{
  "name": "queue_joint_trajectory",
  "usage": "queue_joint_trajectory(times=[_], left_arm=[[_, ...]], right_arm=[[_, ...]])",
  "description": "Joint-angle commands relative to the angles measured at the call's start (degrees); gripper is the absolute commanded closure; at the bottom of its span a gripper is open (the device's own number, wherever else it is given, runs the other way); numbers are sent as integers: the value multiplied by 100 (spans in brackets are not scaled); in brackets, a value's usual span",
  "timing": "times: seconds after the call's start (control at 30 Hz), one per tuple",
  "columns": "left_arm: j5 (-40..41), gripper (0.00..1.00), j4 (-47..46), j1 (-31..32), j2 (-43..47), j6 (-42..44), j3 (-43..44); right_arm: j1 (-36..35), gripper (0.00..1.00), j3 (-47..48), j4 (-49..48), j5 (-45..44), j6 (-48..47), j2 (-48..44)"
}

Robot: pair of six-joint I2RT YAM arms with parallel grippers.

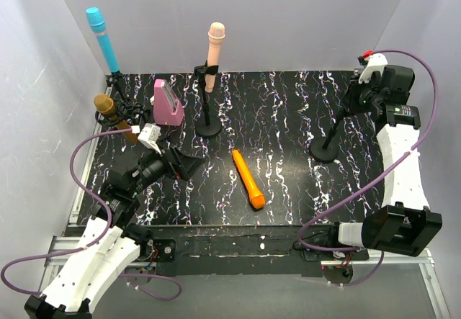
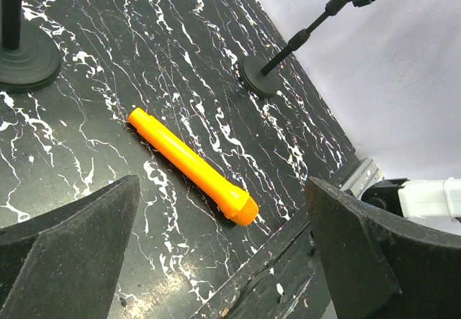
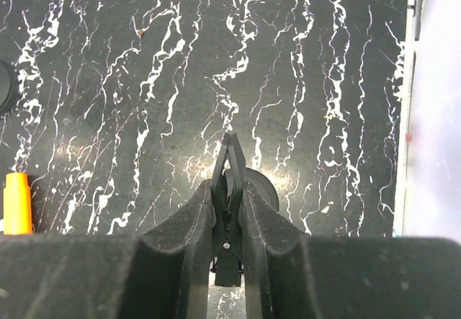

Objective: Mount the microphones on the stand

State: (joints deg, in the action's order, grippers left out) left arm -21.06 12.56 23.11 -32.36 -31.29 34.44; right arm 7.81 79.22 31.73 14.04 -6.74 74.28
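The right gripper carries the empty stand back and releases it on the tabletop (image 1: 276,183) beside the microphone's head next, because the stand is far from the orange microphone.
The orange microphone (image 1: 248,179) lies flat on the black marbled table, head toward the near edge; it also shows in the left wrist view (image 2: 193,166). My left gripper (image 1: 184,164) is open and empty, held well above the table just left of it. An empty black stand (image 1: 328,146) is at the right. My right gripper (image 1: 358,96) is shut on its clip (image 3: 232,182), above the round base (image 3: 261,188). The peach microphone (image 1: 213,54) sits upright in the middle stand. The cyan microphone (image 1: 103,42) and the gold microphone (image 1: 114,116) sit in stands at the far left.
A squat pink wedge block (image 1: 168,103) stands at the back left beside the middle stand's base (image 1: 209,128). White walls close the table on three sides. The table's near edge (image 2: 288,254) runs just past the orange microphone's head.
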Motion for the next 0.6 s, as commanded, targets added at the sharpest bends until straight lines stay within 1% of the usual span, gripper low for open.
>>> queue_joint_trajectory(times=[0.0,0.1,0.17,0.3,0.33,0.37,0.47,0.57], left_arm=[[-47,2,133,-9,89,0,-16],[-30,2,168,-9,98,26,-16],[-30,2,168,-9,98,35,-16],[-47,2,133,-9,81,53,2],[-56,2,124,-9,63,53,2],[-65,2,116,-9,63,53,2],[-91,2,115,-9,81,61,-7],[-170,2,159,-9,177,114,-16]], right_arm=[[-17,89,445,-18,668,-511,-71],[-87,93,638,245,1423,-819,-159],[-157,94,778,482,2029,-1117,-221],[-587,94,1182,1325,3207,-2057,-204],[-753,94,1279,1528,3340,-2251,-169],[-1068,94,1341,1695,3472,-2409,-125],[-1632,93,1351,1942,3702,-2910,-72],[-2055,93,1315,2179,3825,-3324,-10]])
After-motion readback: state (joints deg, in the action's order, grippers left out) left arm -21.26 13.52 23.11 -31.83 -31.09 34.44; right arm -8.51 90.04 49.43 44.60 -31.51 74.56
